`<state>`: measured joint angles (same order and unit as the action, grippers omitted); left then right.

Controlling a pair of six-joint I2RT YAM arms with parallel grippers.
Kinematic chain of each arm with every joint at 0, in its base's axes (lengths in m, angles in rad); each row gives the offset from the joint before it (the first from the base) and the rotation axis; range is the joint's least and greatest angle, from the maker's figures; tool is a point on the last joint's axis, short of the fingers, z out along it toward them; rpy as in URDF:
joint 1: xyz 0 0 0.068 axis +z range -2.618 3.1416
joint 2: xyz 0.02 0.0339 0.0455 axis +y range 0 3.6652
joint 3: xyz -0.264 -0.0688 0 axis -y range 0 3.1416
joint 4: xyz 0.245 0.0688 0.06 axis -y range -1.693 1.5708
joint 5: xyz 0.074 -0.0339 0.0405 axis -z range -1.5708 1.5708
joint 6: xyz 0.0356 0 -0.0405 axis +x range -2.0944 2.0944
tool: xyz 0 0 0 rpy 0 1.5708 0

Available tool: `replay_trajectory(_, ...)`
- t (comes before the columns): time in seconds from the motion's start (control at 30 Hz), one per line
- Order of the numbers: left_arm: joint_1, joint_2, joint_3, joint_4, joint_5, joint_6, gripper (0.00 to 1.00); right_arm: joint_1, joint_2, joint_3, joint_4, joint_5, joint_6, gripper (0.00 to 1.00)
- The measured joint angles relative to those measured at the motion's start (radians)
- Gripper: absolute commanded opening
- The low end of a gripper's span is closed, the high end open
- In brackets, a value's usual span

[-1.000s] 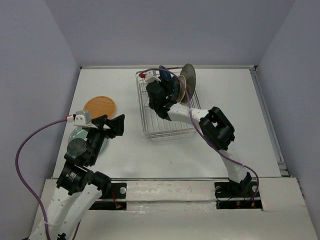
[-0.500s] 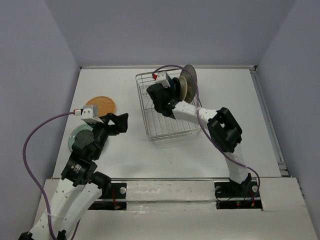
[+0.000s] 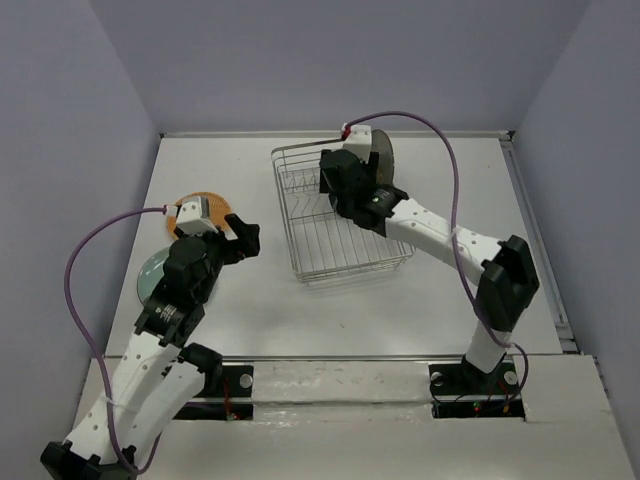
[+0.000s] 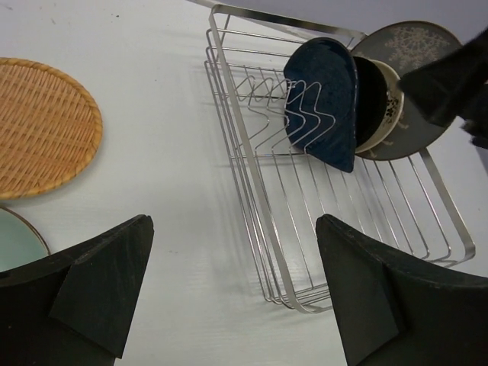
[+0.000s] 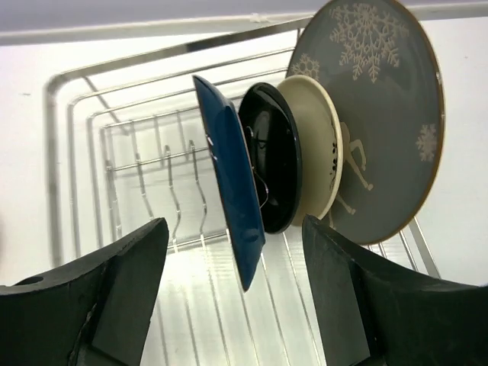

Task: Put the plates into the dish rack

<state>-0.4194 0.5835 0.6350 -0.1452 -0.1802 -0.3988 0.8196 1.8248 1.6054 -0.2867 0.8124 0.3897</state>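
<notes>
My left gripper goes left in the top view and down to the woven plate's wall-side rim next, since the woven plate lies below it on that side.
The dish rack [image 3: 345, 276] stands at the table's middle back. Four plates stand upright in a row at its far right end: dark blue [image 5: 232, 198], glossy black [image 5: 280, 171], cream [image 5: 316, 145] and grey with white snowflakes [image 5: 381, 114]. My right gripper [image 5: 235, 229] hovers over them, open, with the blue plate's edge between its fingers but touching neither. The orange woven plate [image 4: 42, 126] and the pale teal plate [image 4: 15, 240] lie flat on the table at the left. My left gripper [image 4: 232, 229] is open and empty, above the table between those two plates and the rack.
The rack's left part [image 4: 252, 99] holds only bare upright tines. Bluish grey walls close the table at the back and both sides. The right arm's purple cable [image 3: 440, 140] arcs above the rack's far right corner.
My right gripper has opened and let go of the dark blue plate, which now stands in the rack, and it has risen and moved to the right. The left arm has reached farther forward.
</notes>
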Motion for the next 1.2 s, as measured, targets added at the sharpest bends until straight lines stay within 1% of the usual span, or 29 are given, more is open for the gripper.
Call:
replay_trajectory(0.1,0.03,0.048,0.023,-0.006,-0.014,0.0,0.99,0.0,-0.114,-0.059,0.005,-0.064,0.013,0.76)
replay_trajectory(0.2,0.102,0.108,0.037,-0.003,0.0,-0.003,0.99,0.0,-0.257,-0.172,0.035,-0.174,0.027,0.74)
replay_trajectory(0.27,0.185,0.156,0.037,0.0,0.03,-0.007,0.99,0.0,-0.358,-0.274,0.087,-0.246,0.039,0.73)
replay_trajectory(0.3,0.244,0.189,0.037,0.004,0.045,-0.012,0.99,0.0,-0.399,-0.317,0.097,-0.274,0.046,0.73)
replay_trajectory(0.43,0.388,0.309,0.039,0.016,0.105,-0.036,0.93,0.0,-0.569,-0.527,0.165,-0.374,0.08,0.72)
replay_trajectory(0.47,0.429,0.343,0.039,0.02,0.128,-0.045,0.89,0.0,-0.609,-0.59,0.182,-0.397,0.092,0.72)
replay_trajectory(0.6,0.578,0.463,0.051,0.056,0.207,-0.085,0.86,0.0,-0.687,-0.73,0.214,-0.444,0.109,0.72)
replay_trajectory(0.63,0.596,0.481,0.053,0.062,0.215,-0.091,0.85,0.0,-0.703,-0.755,0.218,-0.452,0.109,0.72)
replay_trajectory(0.67,0.636,0.52,0.057,0.083,0.239,-0.101,0.83,0.0,-0.715,-0.774,0.227,-0.458,0.109,0.72)
replay_trajectory(0.8,0.732,0.643,0.084,0.134,0.286,-0.119,0.78,0.0,-0.75,-0.816,0.26,-0.474,0.104,0.7)
replay_trajectory(0.87,0.777,0.715,0.113,0.156,0.316,-0.122,0.78,0.0,-0.767,-0.844,0.293,-0.474,0.1,0.69)
replay_trajectory(0.97,0.831,0.818,0.159,0.187,0.349,-0.123,0.77,0.0,-0.826,-0.899,0.328,-0.473,0.089,0.68)
replay_trajectory(1.0,0.846,0.844,0.168,0.195,0.357,-0.122,0.76,0.0,-0.843,-0.915,0.336,-0.472,0.084,0.66)
replay_trajectory(1.03,0.855,0.863,0.173,0.204,0.36,-0.123,0.76,0.0,-0.856,-0.928,0.345,-0.472,0.081,0.65)
replay_trajectory(1.07,0.866,0.883,0.179,0.215,0.368,-0.122,0.74,0.0,-0.866,-0.939,0.354,-0.472,0.074,0.64)
replay_trajectory(1.2,0.88,0.931,0.217,0.225,0.38,-0.111,0.72,0.0,-0.866,-0.949,0.371,-0.473,0.063,0.63)
